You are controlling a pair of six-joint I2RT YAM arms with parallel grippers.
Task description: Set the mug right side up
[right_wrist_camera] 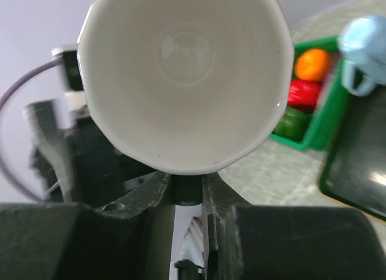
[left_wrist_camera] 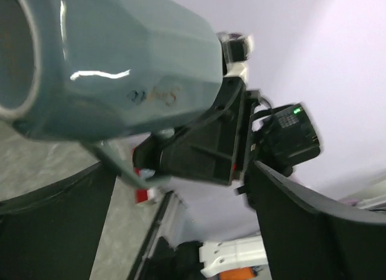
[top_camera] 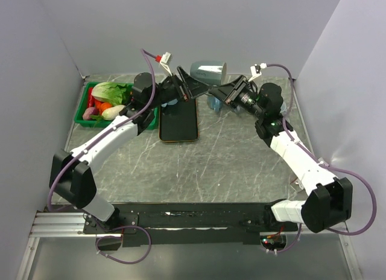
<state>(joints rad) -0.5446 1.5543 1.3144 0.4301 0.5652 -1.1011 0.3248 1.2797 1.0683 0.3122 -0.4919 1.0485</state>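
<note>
The right gripper lowers toward the right in the top view next, turning fingers down to release the mug, as tabletop by the wall lies below, that way.
The pale blue-grey mug is held in the air on its side at the back of the table, its mouth facing right. My right gripper is shut on its handle. In the right wrist view the white inside of the mug faces the camera above the closed gripper. My left gripper is open just left of the mug. In the left wrist view the mug fills the upper left, above the open gripper, whose fingers do not touch it.
A black tray lies on the table under the left gripper. A green basket of vegetables stands at the back left. A small light blue object sits on the table below the right gripper. Walls stand close on three sides.
</note>
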